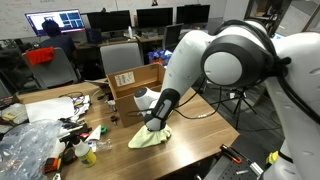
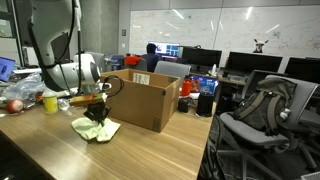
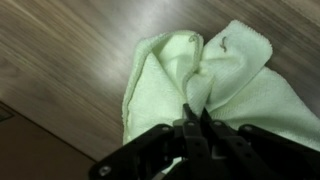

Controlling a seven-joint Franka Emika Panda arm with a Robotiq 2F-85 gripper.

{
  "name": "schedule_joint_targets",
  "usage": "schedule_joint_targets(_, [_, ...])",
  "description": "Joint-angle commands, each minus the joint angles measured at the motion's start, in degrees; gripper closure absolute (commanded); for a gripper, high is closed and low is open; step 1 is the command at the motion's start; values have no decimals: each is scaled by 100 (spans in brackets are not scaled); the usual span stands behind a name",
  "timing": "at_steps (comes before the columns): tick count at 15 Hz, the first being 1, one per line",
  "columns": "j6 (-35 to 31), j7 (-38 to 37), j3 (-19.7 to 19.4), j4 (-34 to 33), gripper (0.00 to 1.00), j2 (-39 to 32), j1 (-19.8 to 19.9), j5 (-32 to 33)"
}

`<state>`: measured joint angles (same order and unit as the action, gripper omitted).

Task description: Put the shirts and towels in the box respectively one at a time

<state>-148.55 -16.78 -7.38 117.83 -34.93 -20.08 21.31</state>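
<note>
The pinched towel will next go up in my gripper past the higher rim of the open cardboard box beside it, then cross over the opening (image 1: 147, 81) and be released.
A pale green towel (image 3: 200, 75) lies bunched on the wooden table, also seen in both exterior views (image 1: 152, 138) (image 2: 96, 128). My gripper (image 3: 196, 112) is down on it, fingers pinched shut on a raised fold at the towel's middle. In the exterior views the gripper (image 1: 155, 124) (image 2: 96, 113) sits right on top of the towel. The open cardboard box (image 1: 135, 82) (image 2: 145, 100) stands on the table just beside the towel. No shirt shows.
Clutter of plastic bags, bottles and small items (image 1: 40, 135) covers one end of the table. A round red thing and other items (image 2: 20, 100) lie there too. Office chairs (image 2: 265, 110) and monitors stand around. The table edge (image 1: 190, 165) is some way from the towel.
</note>
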Motion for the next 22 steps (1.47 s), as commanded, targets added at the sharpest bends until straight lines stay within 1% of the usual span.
schedule_joint_targets(1, [383,-674,-355,366,98,864,-379,461])
schedule_joint_targets(3, [728,-1042,-441,394,98,1246,-484,836])
schedule_joint_targets(5, [1218,-1362,-376,345,98,1643,-486,1222])
schedule_joint_targets(7, [1736,-1607,-192,266,98,2022,-398,1605])
schedule_joint_targets(10, [2502,-1809,200,71,98,2500,-183,2094])
schedule_joint_targets(12, [2970,-1774,494,-136,98,2700,-20,2231])
schedule_joint_targets(14, [3335,-1695,746,-387,98,2793,142,2296])
schedule_joint_targets(17, [3723,-1622,1000,-814,98,2788,329,2461])
schedule_joint_targets(22, [4054,-1561,1125,-1650,98,2505,561,2871])
